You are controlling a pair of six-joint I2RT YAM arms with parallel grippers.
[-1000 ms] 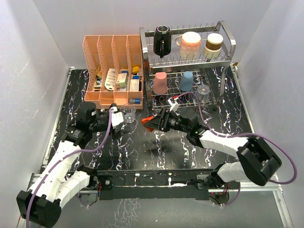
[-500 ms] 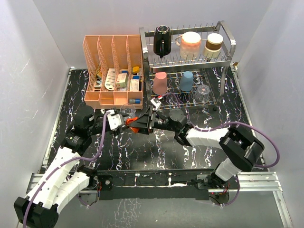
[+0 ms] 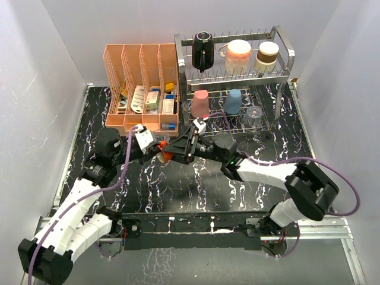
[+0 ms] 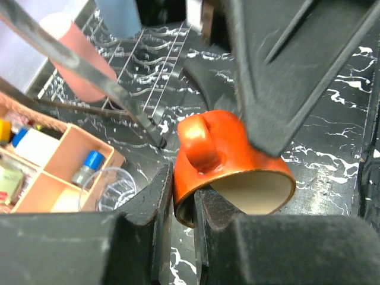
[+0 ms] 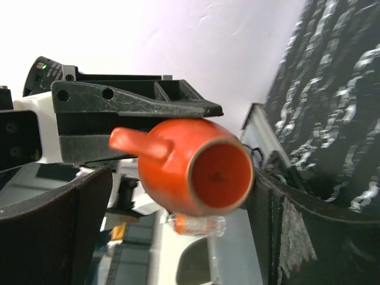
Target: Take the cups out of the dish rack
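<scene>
The cup hangs sideways, so my left gripper needs to move down and to the left in the top view next. It should tilt the cup upright onto the tabletop beside the clear glass.
The small orange-red cup (image 3: pixel 167 155) hangs on its side above the table between both grippers. My left gripper (image 4: pixel 183 202) is shut on its rim, one finger inside the cup (image 4: pixel 231 160) and one outside. My right gripper (image 5: pixel 181 178) is open, its jaws standing wide on either side of the cup's base (image 5: pixel 190 166). The dish rack (image 3: pixel 285 44) holds a black mug (image 3: pixel 202 50), a peach mug (image 3: pixel 238 53) and a cream cup (image 3: pixel 267 56) with a brown band on top. Below stand a pink tumbler (image 3: pixel 199 104), a blue tumbler (image 3: pixel 233 101) and a clear glass (image 3: pixel 254 116).
A peach-orange organizer (image 3: pixel 116 122) with small boxes and bottles stands left of the rack. A clear glass (image 4: pixel 113 190) sits on the table by its front corner, just beside my left gripper. The table (image 3: pixel 196 190) is black marble with white walls around it.
My right gripper carried the cup left to the left gripper. The left gripper closed on the rim, and the right jaws then opened off the cup.
</scene>
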